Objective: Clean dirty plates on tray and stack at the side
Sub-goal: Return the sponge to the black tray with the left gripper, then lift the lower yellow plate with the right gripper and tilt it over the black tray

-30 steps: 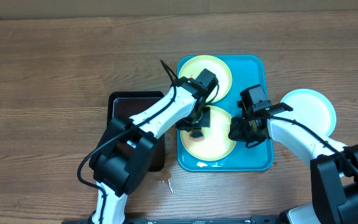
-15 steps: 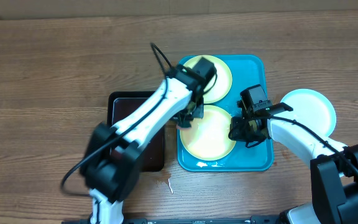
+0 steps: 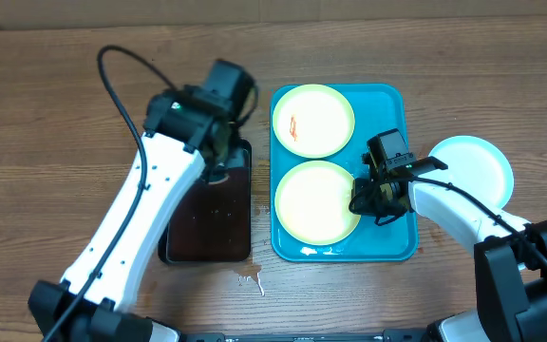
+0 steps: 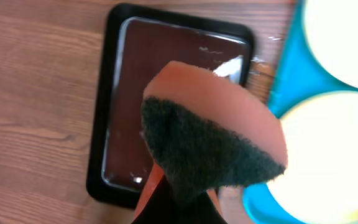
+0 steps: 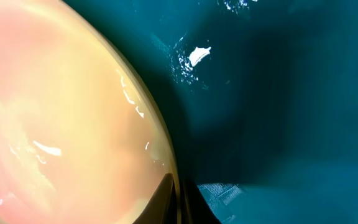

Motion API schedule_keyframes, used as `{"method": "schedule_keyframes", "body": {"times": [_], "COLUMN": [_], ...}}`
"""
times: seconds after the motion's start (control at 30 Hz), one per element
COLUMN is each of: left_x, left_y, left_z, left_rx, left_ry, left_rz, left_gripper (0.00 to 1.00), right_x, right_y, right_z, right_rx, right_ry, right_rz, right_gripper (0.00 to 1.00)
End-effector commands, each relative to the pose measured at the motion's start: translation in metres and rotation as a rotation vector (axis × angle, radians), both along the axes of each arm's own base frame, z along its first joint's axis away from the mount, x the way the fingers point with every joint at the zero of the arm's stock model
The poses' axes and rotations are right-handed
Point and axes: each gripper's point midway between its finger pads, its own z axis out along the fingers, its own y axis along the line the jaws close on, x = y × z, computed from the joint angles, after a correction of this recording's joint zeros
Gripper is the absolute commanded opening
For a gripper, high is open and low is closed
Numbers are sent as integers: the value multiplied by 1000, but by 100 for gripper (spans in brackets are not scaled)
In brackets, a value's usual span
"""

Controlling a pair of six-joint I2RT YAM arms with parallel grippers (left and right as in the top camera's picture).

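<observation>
The left gripper brings the sponge (image 4: 213, 140) down into the dark liquid in the black tray and opens next, since the near plate looks clean.
Two pale yellow-green plates lie on the turquoise tray (image 3: 394, 104). The far plate (image 3: 313, 120) has a red-orange smear. The near plate (image 3: 316, 201) looks clean and wet; it also shows in the right wrist view (image 5: 61, 118). My right gripper (image 3: 363, 199) is shut on the near plate's right rim (image 5: 174, 186). My left gripper (image 3: 218, 161) is over the black tray (image 3: 207, 237) and is shut on a sponge (image 4: 213, 140), orange with a dark scouring face. A white plate with a light-blue rim (image 3: 478, 166) sits on the table right of the tray.
The black tray (image 4: 114, 93) holds dark liquid. Small water splashes lie on the wood near its front corner (image 3: 251, 279). The turquoise tray floor (image 5: 278, 93) is wet with droplets.
My left arm has swung left with the sponge, off the near plate and over the black tray. The right gripper has kept its hold on the near plate's rim.
</observation>
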Motion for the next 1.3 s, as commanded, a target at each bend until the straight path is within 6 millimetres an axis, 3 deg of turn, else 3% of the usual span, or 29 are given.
{"method": "schedule_keyframes", "body": {"times": [0.0,0.13,0.23,0.43,0.6,0.7,0.8,0.9,1.0,1.1,1.27], "left_x": [-9,-20,-23,-21,-12,-2,7,13,11,6,-7], "left_y": [23,20,22,17,18,24,37,56,79,97,116], "left_z": [-51,-107,-129,-127,-97,-66,-21,19,55,78,88], "left_rx": [41,-37,-47,-70,-84,-100,-122,-136,-143,-140,-132], "left_ry": [99,150,142,142,116,69,-3,-72,-130,-165,-160], "left_rz": [78,97,103,73,86,108,147,187,248,283,343], "left_gripper": [4,4,15,34,43,56,81,97,100,100,100], "right_x": [0,-1,-1,-3,1,8,19,30,43,54,63], "right_y": [-5,-6,-6,-6,-10,-11,-10,-2,17,45,114], "right_z": [-4,-4,-4,-3,18,40,73,103,137,167,200], "right_rx": [-32,-34,-34,-38,-61,-77,-122,-172,-205,-210,-186], "right_ry": [-2,4,3,13,11,-25,-74,-134,-233,-352,-596], "right_rz": [-2,-1,-1,-2,-5,-5,35,109,183,232,319], "right_gripper": [4,4,4,4,4,4,4,4,4,4,4]}}
